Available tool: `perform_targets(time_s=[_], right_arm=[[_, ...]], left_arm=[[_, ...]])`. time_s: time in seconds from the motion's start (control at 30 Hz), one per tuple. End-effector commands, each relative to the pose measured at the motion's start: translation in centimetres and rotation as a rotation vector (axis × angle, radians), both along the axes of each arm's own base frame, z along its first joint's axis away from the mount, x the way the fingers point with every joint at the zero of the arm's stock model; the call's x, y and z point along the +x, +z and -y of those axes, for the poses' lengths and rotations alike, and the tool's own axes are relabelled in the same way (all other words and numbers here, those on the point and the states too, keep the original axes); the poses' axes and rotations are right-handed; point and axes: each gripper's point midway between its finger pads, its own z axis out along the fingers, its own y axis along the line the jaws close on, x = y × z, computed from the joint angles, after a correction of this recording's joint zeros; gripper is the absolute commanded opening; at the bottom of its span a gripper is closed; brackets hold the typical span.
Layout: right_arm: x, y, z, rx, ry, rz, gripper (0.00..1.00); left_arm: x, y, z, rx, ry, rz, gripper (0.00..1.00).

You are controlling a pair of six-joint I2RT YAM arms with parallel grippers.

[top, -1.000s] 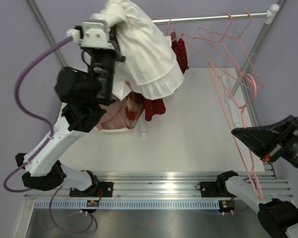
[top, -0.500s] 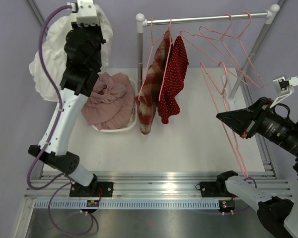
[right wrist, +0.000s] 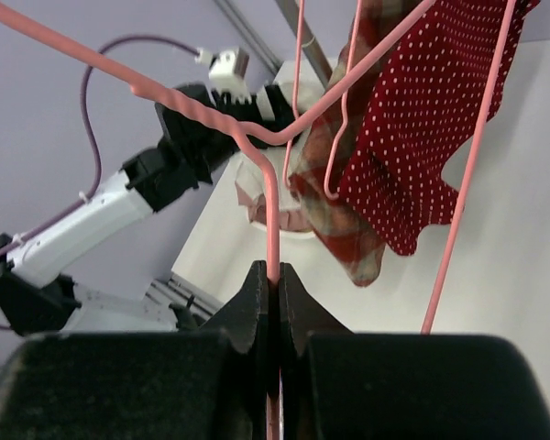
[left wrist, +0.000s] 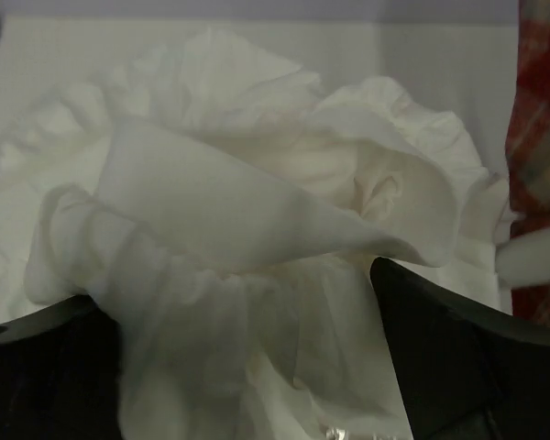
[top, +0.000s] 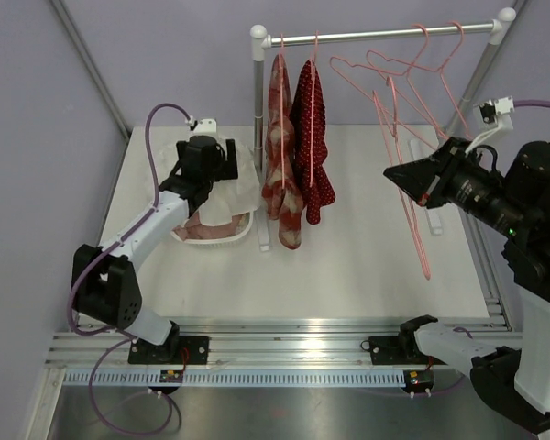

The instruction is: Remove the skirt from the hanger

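Note:
The pink hanger is bare, so its hook goes outward next, left in the top view, with my right gripper, onto the bar's open part (top: pixel 374 36).
The white skirt (top: pixel 227 203) lies crumpled in the white basket (top: pixel 222 241), on top of pink clothes. My left gripper (top: pixel 211 174) hovers just over it. In the left wrist view the skirt (left wrist: pixel 257 183) fills the frame, and my left gripper (left wrist: pixel 257 367) is open, its dark fingers (left wrist: pixel 440 339) wide apart with loose cloth lying between them. My right gripper (top: pixel 391 172) is shut on the wire of a bare pink hanger (top: pixel 420 243), held up at the right below the rail. In the right wrist view the jaws (right wrist: pixel 275 275) pinch that hanger (right wrist: pixel 273 220).
A metal rail (top: pixel 385 35) spans the back, on a white post at its left end. A plaid skirt (top: pixel 282 174) and a red dotted skirt (top: pixel 313 156) hang near that post. Several bare pink hangers (top: pixel 412 64) hang further right. A slanted pole stands at the right.
My left arm swung down from high at the back left, carrying the white skirt to the basket, and opened. My right arm carried the bare hanger slightly down and back toward the rail.

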Motion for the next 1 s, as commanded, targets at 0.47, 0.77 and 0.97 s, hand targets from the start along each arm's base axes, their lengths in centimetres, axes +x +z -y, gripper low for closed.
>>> perform_targets(time_s=[0.47,0.77,0.97], right_arm=[[18.6,2.8,-2.6,-0.064,-0.182,0.152,0.00],[21.0,3.1,-3.7,-0.006,-0.184,0.161,0.00],[23.2,0.4,-3.7,-0.012,-0.228,0.089,0.00]], left_arm=[[-19.2,-6.2,6.9,-0.395,-0.271,0.025,0.99],[-21.1,-7.0,9.1,-0.443,-0.363,0.021,0.99],[-20.9,-7.7,9.8,-0.411,-0.370,-0.017,0.99]])
